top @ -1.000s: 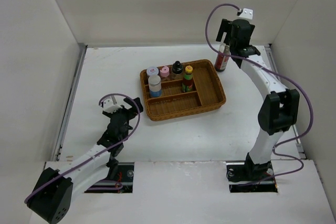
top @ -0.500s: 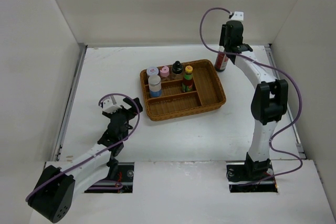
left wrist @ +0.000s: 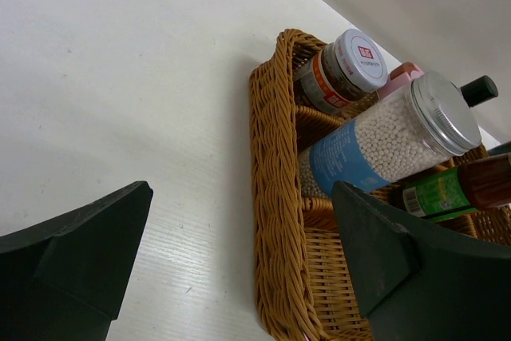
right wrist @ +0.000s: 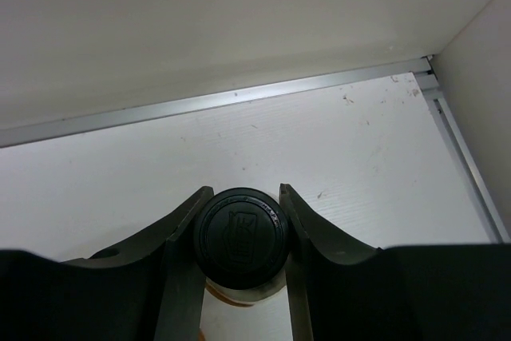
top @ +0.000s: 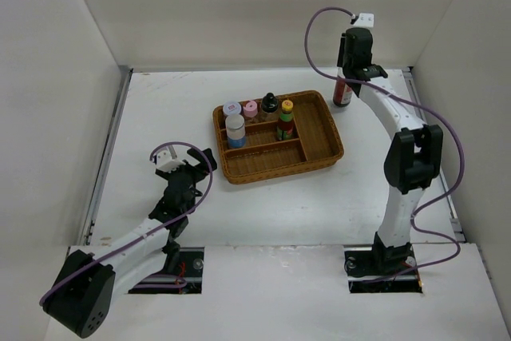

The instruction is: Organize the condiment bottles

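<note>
I will raise my right gripper over the tray's rim (left wrist: pixel 271 221) next, then lower the dark red bottle (top: pixel 343 92) into the far end of the tray's long section, because that section is empty.
A tall dark red bottle (top: pixel 343 92) with a black cap (right wrist: pixel 239 236) is held just above the back right of the table, outside the wicker tray (top: pixel 319 149). My right gripper (top: pixel 351 69) is shut on its cap, one finger pressed on each side. In the tray stand a grey-lidded blue-labelled jar (top: pixel 235 130), a purple-white-topped shaker (top: pixel 231 109), a pink-topped shaker (top: pixel 251 109), a black-topped shaker (top: pixel 269 104) and a yellow-capped green-red sauce bottle (top: pixel 286 120). My left gripper (top: pixel 190 160) hangs open, left of the tray, holding nothing. In the left wrist view the jar (left wrist: pixel 383 141) and the tray's rim (left wrist: pixel 271 221) lie ahead.
White walls close in the table at the back and on both sides. A metal strip (right wrist: pixel 239 97) runs along the foot of the back wall, just behind the dark red bottle. The tray's front compartments (top: pixel 271 161) hold nothing.
My right gripper has closed on the dark red bottle's cap and has shifted slightly right with it. The left arm has not moved.
</note>
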Tool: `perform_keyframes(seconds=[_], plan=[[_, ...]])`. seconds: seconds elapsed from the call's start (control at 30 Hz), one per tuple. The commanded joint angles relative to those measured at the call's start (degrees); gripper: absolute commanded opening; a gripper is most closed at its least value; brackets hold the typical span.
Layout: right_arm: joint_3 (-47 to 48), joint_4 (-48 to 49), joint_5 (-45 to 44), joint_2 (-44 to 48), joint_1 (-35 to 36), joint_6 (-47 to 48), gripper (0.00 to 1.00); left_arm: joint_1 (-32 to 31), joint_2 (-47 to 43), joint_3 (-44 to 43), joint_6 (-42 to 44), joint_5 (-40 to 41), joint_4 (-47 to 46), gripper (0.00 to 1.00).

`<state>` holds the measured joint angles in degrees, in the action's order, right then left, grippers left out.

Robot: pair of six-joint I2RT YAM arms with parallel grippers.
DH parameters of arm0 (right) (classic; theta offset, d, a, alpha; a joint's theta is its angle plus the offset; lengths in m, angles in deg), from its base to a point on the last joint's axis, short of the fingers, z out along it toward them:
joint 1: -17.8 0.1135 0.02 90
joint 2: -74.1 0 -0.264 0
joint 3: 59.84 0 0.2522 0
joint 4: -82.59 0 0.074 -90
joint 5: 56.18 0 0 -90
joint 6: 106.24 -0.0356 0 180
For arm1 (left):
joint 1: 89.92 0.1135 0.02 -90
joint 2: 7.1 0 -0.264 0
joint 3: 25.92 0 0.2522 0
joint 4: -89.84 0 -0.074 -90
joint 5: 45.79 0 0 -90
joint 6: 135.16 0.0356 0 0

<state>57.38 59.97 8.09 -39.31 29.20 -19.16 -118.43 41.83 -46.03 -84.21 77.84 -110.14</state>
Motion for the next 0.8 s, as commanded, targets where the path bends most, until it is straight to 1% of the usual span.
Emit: perform_keyframes(seconds=[0.0,0.2,0.47,0.77], plan=[[6.8,7.6,-2.0,10.2,2.6,2.1,0.29,0.3,0.1,-0.4,-0.6,-0.6,-2.8,1.00],[6.8,7.9,-2.0,11.5,6.2,3.3,0.29,0.3,-0.1,-0.3,-0.6,-0.8,-3.1,1.00],[5.2,9.6,-0.6,9.3,12.4,3.2,0.30,0.3,0.4,-0.4,-0.6,-0.8,-3.1,1.00],[-2.1,13.5,-0.6,9.1,14.6,0.8,0.30,0.2,0.7,-0.4,-0.6,-0.8,-3.2,1.00]])
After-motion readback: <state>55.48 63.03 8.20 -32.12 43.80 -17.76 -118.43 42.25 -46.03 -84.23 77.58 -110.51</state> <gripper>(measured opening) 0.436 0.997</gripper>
